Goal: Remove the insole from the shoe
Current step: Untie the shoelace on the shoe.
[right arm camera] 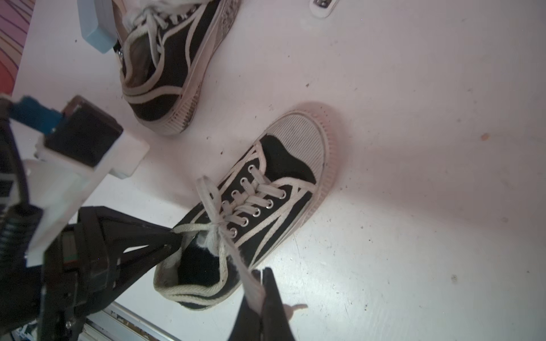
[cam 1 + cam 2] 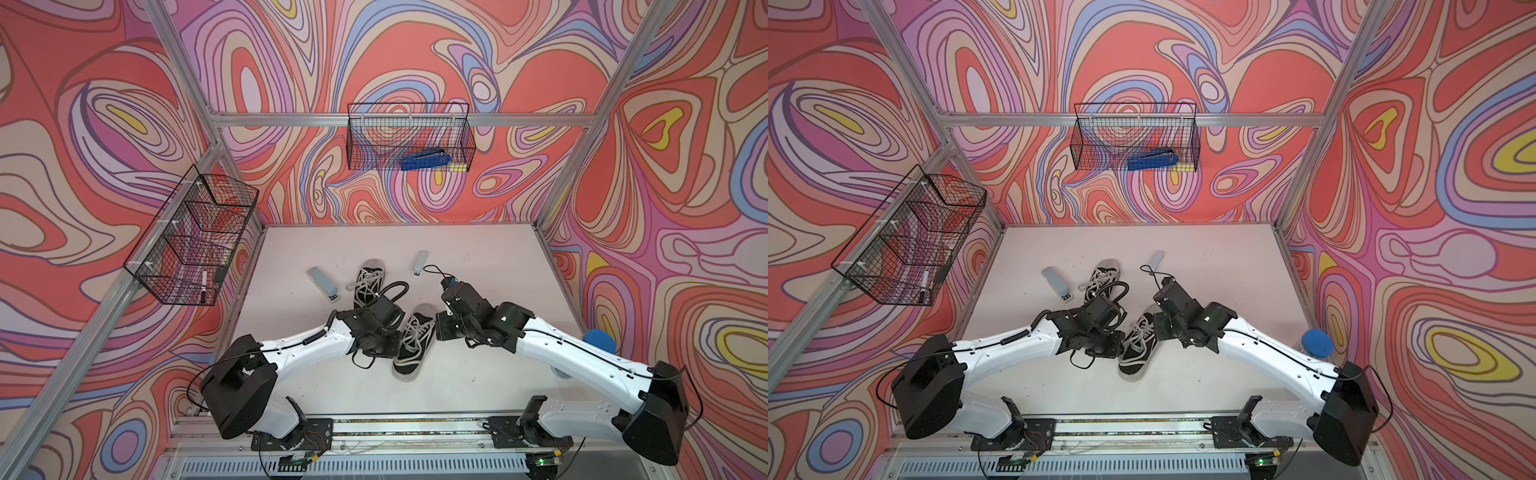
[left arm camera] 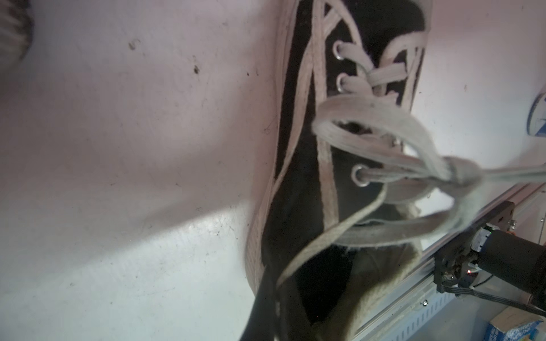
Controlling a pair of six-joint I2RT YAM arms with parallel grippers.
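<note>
I will pull the lace outward with my right gripper, past the shoe's toe (image 2: 426,308) (image 1: 302,138), and let go of it there, because the knot at the shoe's collar is still tied.
A black canvas shoe (image 2: 411,347) (image 2: 1138,349) (image 1: 260,200) with white laces lies near the middle of the table, toe pointing away. Its opening (image 1: 196,265) is dark, so the insole is hidden. My left gripper (image 1: 172,237) is at the shoe's collar, shut on its edge to hold the shoe still. In the left wrist view its dark fingers (image 3: 263,307) lie against the shoe's side. My right gripper (image 1: 261,285) is on the shoe's other side, shut on a shoelace end (image 1: 246,274), which is pulled straight.
A second black shoe (image 2: 368,280) (image 1: 171,59) lies just behind the first. Two grey staplers (image 2: 324,283) (image 2: 420,263) lie on the table further back. A blue-lidded jar (image 2: 598,340) stands by the right wall. Wire baskets (image 2: 409,137) (image 2: 195,241) hang on the walls.
</note>
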